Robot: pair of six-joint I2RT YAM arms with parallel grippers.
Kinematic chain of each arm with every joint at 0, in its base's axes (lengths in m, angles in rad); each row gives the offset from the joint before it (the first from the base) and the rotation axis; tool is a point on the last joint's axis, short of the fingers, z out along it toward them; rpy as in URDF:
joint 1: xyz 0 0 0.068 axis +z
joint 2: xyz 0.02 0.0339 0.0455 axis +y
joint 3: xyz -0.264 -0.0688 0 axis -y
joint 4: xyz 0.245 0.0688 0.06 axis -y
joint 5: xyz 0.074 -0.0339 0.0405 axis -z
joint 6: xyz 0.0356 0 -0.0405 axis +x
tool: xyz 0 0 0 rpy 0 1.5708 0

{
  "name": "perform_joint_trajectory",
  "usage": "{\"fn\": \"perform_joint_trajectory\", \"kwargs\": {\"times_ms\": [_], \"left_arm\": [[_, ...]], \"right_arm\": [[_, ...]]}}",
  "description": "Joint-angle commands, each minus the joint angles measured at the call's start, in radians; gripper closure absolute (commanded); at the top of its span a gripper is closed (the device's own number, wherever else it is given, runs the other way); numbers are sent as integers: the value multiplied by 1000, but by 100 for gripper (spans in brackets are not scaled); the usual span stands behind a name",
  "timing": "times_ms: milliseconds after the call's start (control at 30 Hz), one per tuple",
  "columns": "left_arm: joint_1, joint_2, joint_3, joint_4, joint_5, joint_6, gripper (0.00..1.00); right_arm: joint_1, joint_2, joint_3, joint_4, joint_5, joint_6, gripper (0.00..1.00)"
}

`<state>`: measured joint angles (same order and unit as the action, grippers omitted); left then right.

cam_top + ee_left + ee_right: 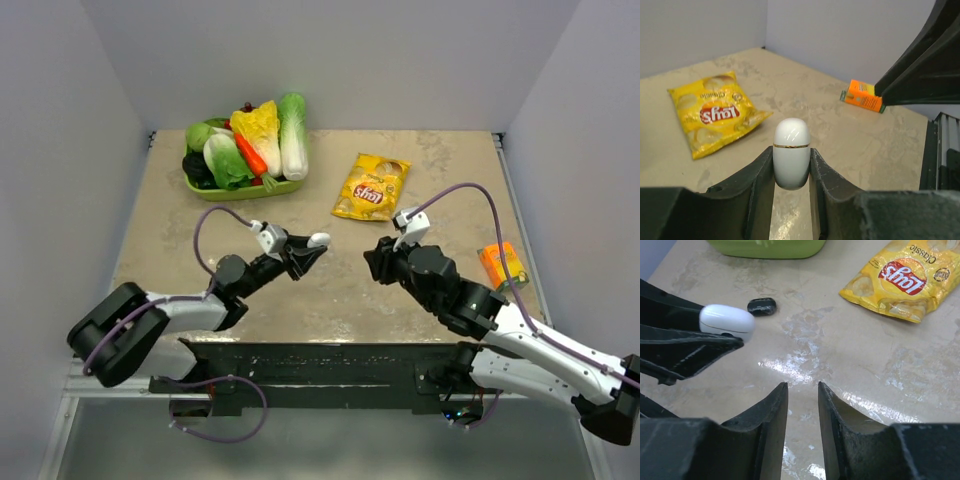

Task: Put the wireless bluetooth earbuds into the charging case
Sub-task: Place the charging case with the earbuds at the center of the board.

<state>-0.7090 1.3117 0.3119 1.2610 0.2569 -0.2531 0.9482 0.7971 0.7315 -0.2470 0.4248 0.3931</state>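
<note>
I need to tilt my left gripper's fingers down next, lower the charging case [318, 240] onto the bare, clear tabletop below, short of the chips bag, and let go.
My left gripper [308, 250] is shut on a white oval charging case [791, 152] with a thin gold band, and holds it above the table. The case's lid looks closed. The case [726, 320] also shows in the right wrist view, at the tip of the left fingers [685, 347]. One small dark rounded object [762, 306] lies on the table beyond it, near the green tray. My right gripper [803, 386] faces the case from the right with its jaws a little apart and nothing between them. In the top view the right gripper [375, 262] hangs a short way from the case [318, 240].
A green tray [245, 190] of toy vegetables stands at the back left. A yellow Lay's chips bag [371, 187] lies at the back middle. A small orange box [503, 265] sits by the right edge. Walls close off the table's far and side edges.
</note>
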Motion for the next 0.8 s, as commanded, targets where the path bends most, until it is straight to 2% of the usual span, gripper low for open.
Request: {"fn": "perform_joint_trajectory", "kwargs": {"times_ms": [0, 200, 367, 633, 733, 767], "left_arm": [[6, 109, 26, 637, 15, -6, 100], [6, 300, 76, 638, -30, 26, 100], [20, 475, 157, 637, -131, 11, 100], [32, 629, 197, 637, -229, -38, 100], [36, 658, 190, 637, -222, -46, 86], [36, 662, 188, 637, -220, -46, 77]], "right_arm": [[0, -22, -18, 23, 14, 13, 64], [1, -39, -27, -5, 54, 27, 57], [1, -33, -27, -23, 57, 52, 54], [0, -33, -12, -46, 46, 61, 49], [1, -33, -11, -46, 46, 55, 48], [0, -32, -11, -46, 46, 53, 47]]}}
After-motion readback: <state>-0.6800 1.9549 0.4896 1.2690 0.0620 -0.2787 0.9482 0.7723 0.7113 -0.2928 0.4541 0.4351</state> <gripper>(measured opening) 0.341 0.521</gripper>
